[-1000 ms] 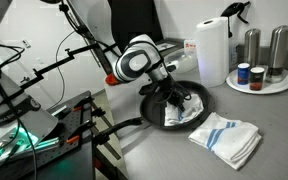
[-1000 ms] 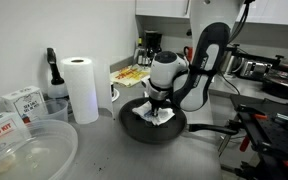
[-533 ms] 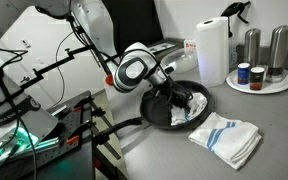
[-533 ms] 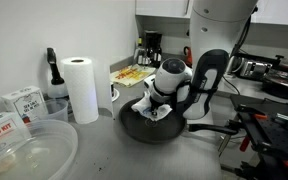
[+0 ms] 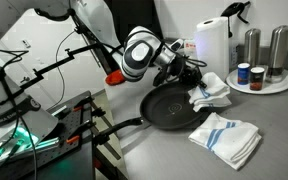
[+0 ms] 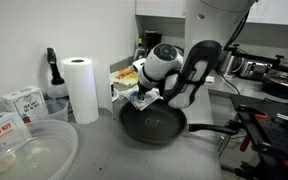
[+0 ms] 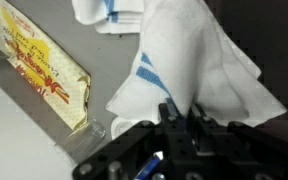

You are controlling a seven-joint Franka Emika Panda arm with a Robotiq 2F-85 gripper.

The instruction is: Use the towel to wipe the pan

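The grey counter between the pan and the clear bowl is bare. I need to move my gripper off the pan's rim, lower it to that counter and release the towel there.
A black pan (image 5: 174, 108) sits on the grey counter; it also shows in an exterior view (image 6: 152, 124). My gripper (image 5: 192, 76) is shut on a white towel with blue stripes (image 5: 210, 90) and holds it above the pan's far rim. In an exterior view the towel (image 6: 141, 99) hangs from the gripper (image 6: 144, 91) over the pan's edge near the paper roll. In the wrist view the towel (image 7: 199, 60) fills the middle, pinched between the fingers (image 7: 182, 113).
A second striped towel (image 5: 226, 136) lies folded beside the pan. A paper towel roll (image 5: 211, 48) and a tray with canisters (image 5: 261, 82) stand behind. A yellow-red packet (image 7: 44, 70) lies near the gripper. A clear bowl (image 6: 24, 150) sits in front.
My gripper has lifted out of the pan with the towel and moved toward the pan's far edge, near the paper roll. The pan's inside is now bare.
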